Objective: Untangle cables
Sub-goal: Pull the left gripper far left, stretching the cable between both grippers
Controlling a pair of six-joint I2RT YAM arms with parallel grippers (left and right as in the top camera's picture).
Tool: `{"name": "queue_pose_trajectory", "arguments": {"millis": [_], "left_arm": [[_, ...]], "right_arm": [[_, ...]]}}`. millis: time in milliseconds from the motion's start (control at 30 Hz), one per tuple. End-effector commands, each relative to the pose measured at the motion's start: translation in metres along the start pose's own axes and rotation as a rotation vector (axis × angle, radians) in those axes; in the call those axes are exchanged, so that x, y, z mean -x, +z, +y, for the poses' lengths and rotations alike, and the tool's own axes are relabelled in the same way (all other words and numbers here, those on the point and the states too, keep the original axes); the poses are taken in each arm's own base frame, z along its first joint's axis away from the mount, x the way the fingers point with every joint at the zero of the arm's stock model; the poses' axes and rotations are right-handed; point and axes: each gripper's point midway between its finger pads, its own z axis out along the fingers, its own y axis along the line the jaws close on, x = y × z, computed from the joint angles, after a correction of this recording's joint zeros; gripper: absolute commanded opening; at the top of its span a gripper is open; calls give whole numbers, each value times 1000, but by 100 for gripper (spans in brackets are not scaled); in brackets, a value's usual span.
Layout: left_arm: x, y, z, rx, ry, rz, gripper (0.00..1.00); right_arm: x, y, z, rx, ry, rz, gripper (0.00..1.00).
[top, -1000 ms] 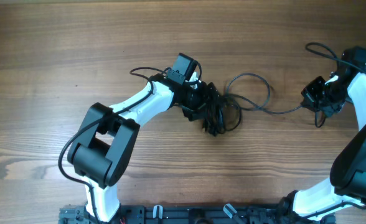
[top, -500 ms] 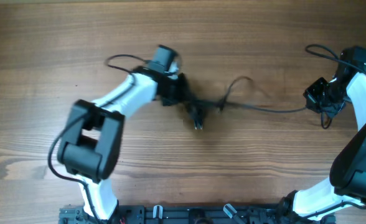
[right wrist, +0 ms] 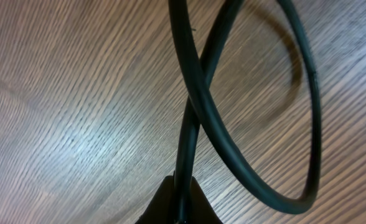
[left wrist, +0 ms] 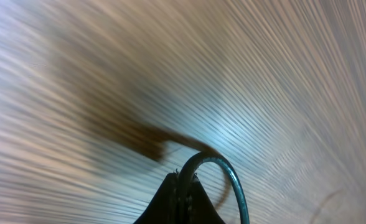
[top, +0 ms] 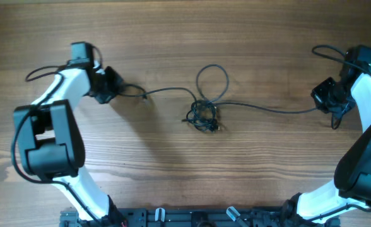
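The left gripper pulls away from the knot next, toward the left in the overhead view, then releases the cable, because the piece of cable still bows loosely.
The cables point(top: 203, 114) form a small black knot at mid-table, with one loop point(top: 211, 81) above it. One strand runs left to my left gripper point(top: 111, 85), which is shut on it. Another strand runs right to my right gripper point(top: 327, 98), also shut on a cable. In the left wrist view, a thin cable point(left wrist: 217, 167) arcs out from between the shut gripper point(left wrist: 184, 180); the picture is motion-blurred. The right wrist view has a black cable point(right wrist: 189, 124) pinched between the shut gripper point(right wrist: 182, 186), and its loop point(right wrist: 295, 124) curls to the right.
The wooden table point(top: 173, 170) spreads all round the knot. Thicker black wires point(top: 327, 50) trail from the left arm point(top: 47, 71) and from the right arm. The arm bases stand at the front edge.
My left gripper closed on a strand and pulled far left, dragging it out of the bundle. The bundle shrank to a small knot. The right gripper stayed put.
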Motion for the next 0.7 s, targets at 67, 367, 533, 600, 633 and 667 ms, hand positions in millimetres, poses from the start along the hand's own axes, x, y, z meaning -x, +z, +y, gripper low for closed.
{"name": "queue_pose_trajectory", "arguments": {"millis": [67, 367, 533, 600, 633, 667], "left_arm": [[37, -17, 72, 83, -176, -55, 4], [55, -56, 174, 119, -589, -76, 4], [53, -54, 204, 109, -689, -111, 4], [53, -48, 211, 99, -705, -136, 4], [53, -46, 213, 94, -712, -146, 4], [54, -44, 214, 90, -711, -156, 4]], "right_arm": [[17, 0, -9, -62, 67, -71, 4], [65, -10, -14, -115, 151, -310, 4], [92, -26, -42, -237, 308, -495, 4], [108, -33, -46, -243, 331, -571, 5], [116, -36, -46, -238, 322, -599, 5], [124, -40, -44, -231, 298, -628, 5]]}}
